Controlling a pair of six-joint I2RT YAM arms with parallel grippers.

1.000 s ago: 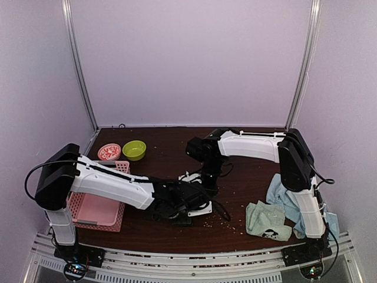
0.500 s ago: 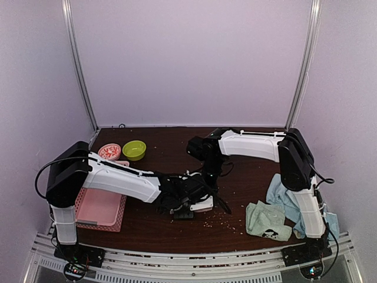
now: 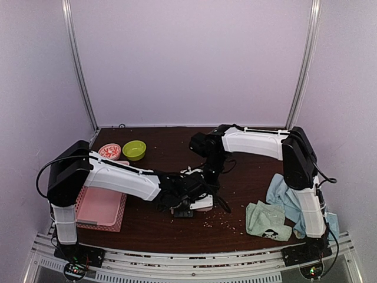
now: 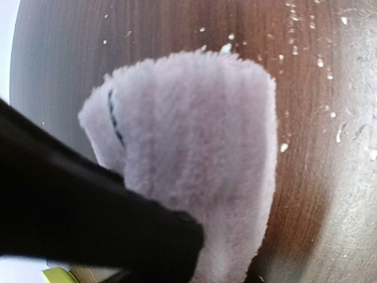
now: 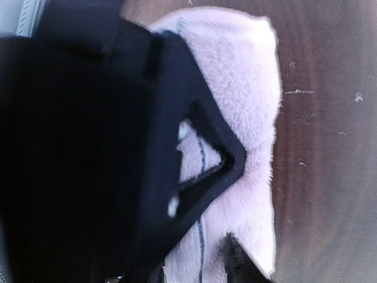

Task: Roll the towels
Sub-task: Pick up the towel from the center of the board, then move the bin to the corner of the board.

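Note:
The pink latticed basket shows a bare bottom, so the robot's left gripper should lift to the left in the top view and lower inside the basket to release the roll.
A pink towel [image 3: 203, 204], partly rolled, lies on the dark table at the centre. In the left wrist view the pink towel [image 4: 194, 130] fills the frame as a thick fuzzy roll, and my left gripper [image 4: 230, 259] is shut around its near end, a black finger [image 4: 118, 236] of my right gripper lying over it. My right gripper [image 5: 235, 206] hangs over the same pink towel [image 5: 247, 76] from above, its fingers apart with pile showing between them. A mint green towel [image 3: 268, 221] and a light blue towel [image 3: 281, 194] lie crumpled at the right.
A pink latticed basket [image 3: 121, 206] sits at the left front. Behind it stand a red patterned bowl [image 3: 109, 151] and a green bowl [image 3: 134, 150]. Pale crumbs dot the table around the roll. The right arm's base stands beside the crumpled towels.
My left gripper has shifted right onto the pink towel and closed on it. The right gripper's fingers have loosened and spread above the towel.

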